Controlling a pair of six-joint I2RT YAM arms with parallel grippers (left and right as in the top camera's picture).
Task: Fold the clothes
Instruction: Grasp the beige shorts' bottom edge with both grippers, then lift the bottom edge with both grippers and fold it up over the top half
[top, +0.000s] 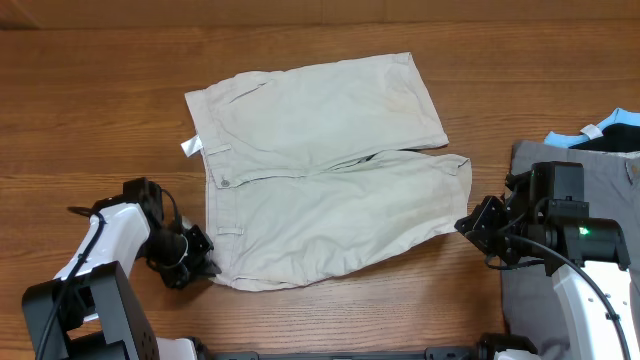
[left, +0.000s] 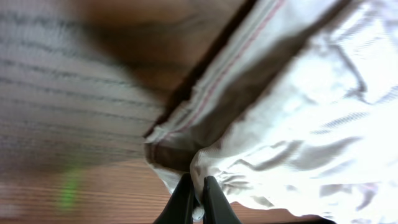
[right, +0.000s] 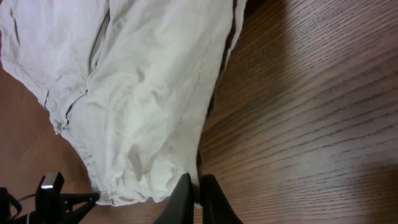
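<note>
I will next use my left gripper to bring the waistband's near corner up and outward to the waistband's far end (top: 202, 108) and let it go there, since the shorts' legs lie spread.
The beige shorts (top: 320, 170) lie spread flat in the middle of the wooden table, waistband to the left, with a small white tag (top: 190, 147) at the upper left. My left gripper (top: 200, 262) is at the near corner of the waistband. In the left wrist view it (left: 198, 198) is shut on a pinch of the shorts' fabric (left: 311, 112). My right gripper (top: 468, 225) is at the hem of the near leg. The right wrist view shows it (right: 197, 196) shut on the edge of that leg (right: 143, 93).
A grey garment (top: 525, 160) lies at the right edge under my right arm, with a black and light-blue garment (top: 600, 135) behind it. Bare wood (top: 100, 80) surrounds the shorts. My left arm (right: 56, 196) shows at the bottom left of the right wrist view.
</note>
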